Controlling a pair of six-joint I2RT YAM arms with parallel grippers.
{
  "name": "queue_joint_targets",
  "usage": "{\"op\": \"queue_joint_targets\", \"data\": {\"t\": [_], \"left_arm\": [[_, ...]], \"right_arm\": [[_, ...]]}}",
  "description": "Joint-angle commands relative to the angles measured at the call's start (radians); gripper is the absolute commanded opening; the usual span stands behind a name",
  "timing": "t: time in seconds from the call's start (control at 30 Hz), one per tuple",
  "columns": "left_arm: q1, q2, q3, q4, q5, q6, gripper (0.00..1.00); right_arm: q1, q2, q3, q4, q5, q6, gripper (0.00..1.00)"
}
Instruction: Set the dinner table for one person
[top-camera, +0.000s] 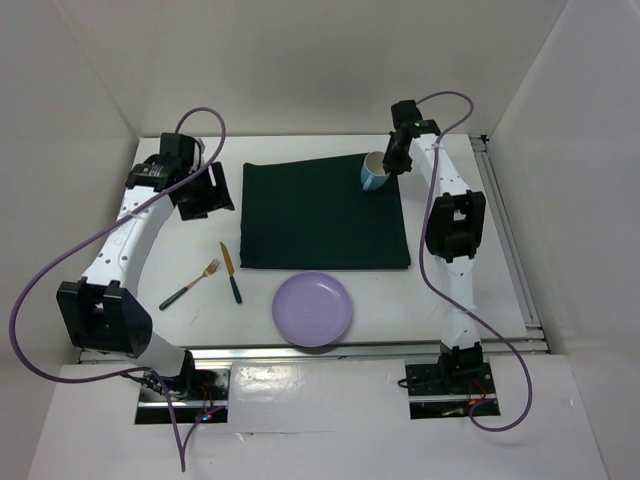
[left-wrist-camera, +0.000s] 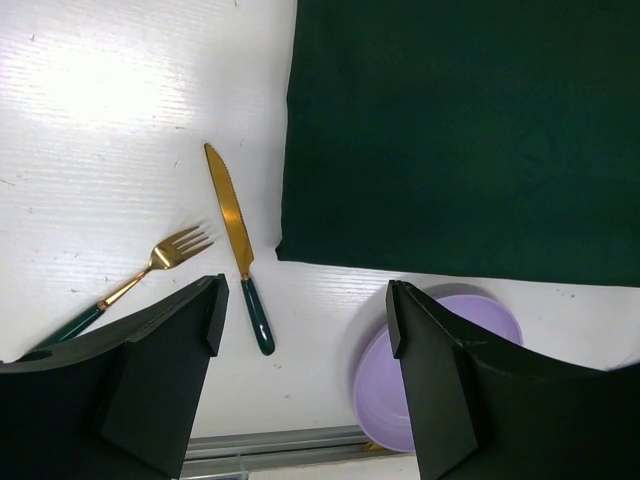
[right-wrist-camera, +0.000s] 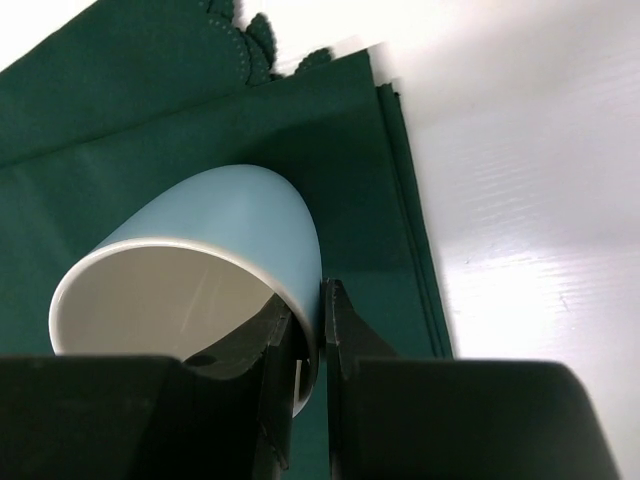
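My left gripper moves back and down onto the knife's green handle (top-camera: 236, 290) (left-wrist-camera: 258, 317) next, since that handle lies on the tabletop below it and nearer my base.
The white dinner table (top-camera: 480, 290) carries a dark green cloth mat (top-camera: 325, 215). My right gripper (top-camera: 392, 163) is shut on the rim of a light blue cup (top-camera: 374, 173), one finger inside and one outside (right-wrist-camera: 345, 330), the cup (right-wrist-camera: 215, 235) standing upright on the mat's far right corner (right-wrist-camera: 150, 120). My left gripper (top-camera: 207, 192) is open and empty, left of the mat. A lilac plate (top-camera: 313, 308) lies near the front edge. A gold fork (top-camera: 190, 283) and gold knife (top-camera: 231, 272) with green handles lie left of it; the left wrist view shows the knife (left-wrist-camera: 238, 245), fork (left-wrist-camera: 150, 265) and plate (left-wrist-camera: 400, 385).
Metal rails run along the table's front edge (top-camera: 330, 352) and right side (top-camera: 515, 250). White walls enclose the table on the left, back and right.
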Motion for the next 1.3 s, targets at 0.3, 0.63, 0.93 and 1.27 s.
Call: {"op": "queue_joint_targets", "data": {"t": [0.3,0.63,0.93,1.27], "left_arm": [[-0.004,-0.022,-0.029,-0.004,-0.032,0.017,0.82],[-0.034,-0.068,-0.195,0.029,-0.138,-0.061,0.70],[-0.080,-0.114,-0.507,0.210,-0.118,-0.233,0.60],[-0.126,-0.077,-0.713,0.412,-0.098,-0.349,0.61]], "right_arm": [[0.035,0.004,0.009,0.059,0.036,0.032,0.55],[0.035,-0.297,-0.024,0.103,0.030,-0.009,1.00],[0.053,-0.789,-0.661,0.396,-0.024,0.024,1.00],[0.072,-0.901,-0.866,0.329,-0.024,0.014,1.00]]}}
